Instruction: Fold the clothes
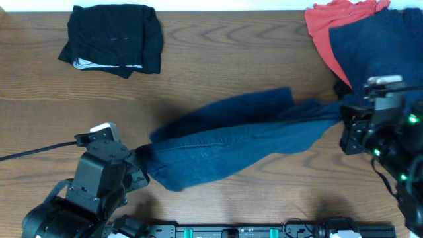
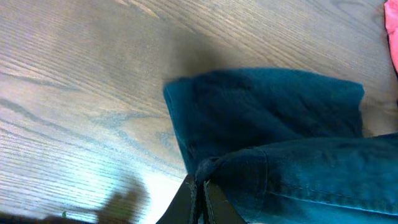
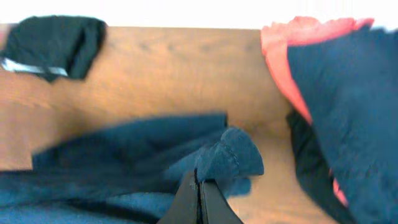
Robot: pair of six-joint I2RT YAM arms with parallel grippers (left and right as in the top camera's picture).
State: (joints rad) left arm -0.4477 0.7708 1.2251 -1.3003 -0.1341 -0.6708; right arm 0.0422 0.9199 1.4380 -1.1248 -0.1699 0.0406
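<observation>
The garment's far corner is outward of my left gripper and below it, so my left gripper will carry the still lifted edge outward to that corner, lower it and let it go there.
A large navy blue trouser-like garment stretches across the table between my two grippers, partly lifted. My left gripper is shut on its left end; in the left wrist view the cloth bunches right at the closed fingertips. At the right, the right gripper is shut on the other end, and the right wrist view shows a hem fold pinched at the closed tips.
A folded black garment lies at the back left. At the back right a pile holds a coral red garment under another navy one. The wooden table runs between them.
</observation>
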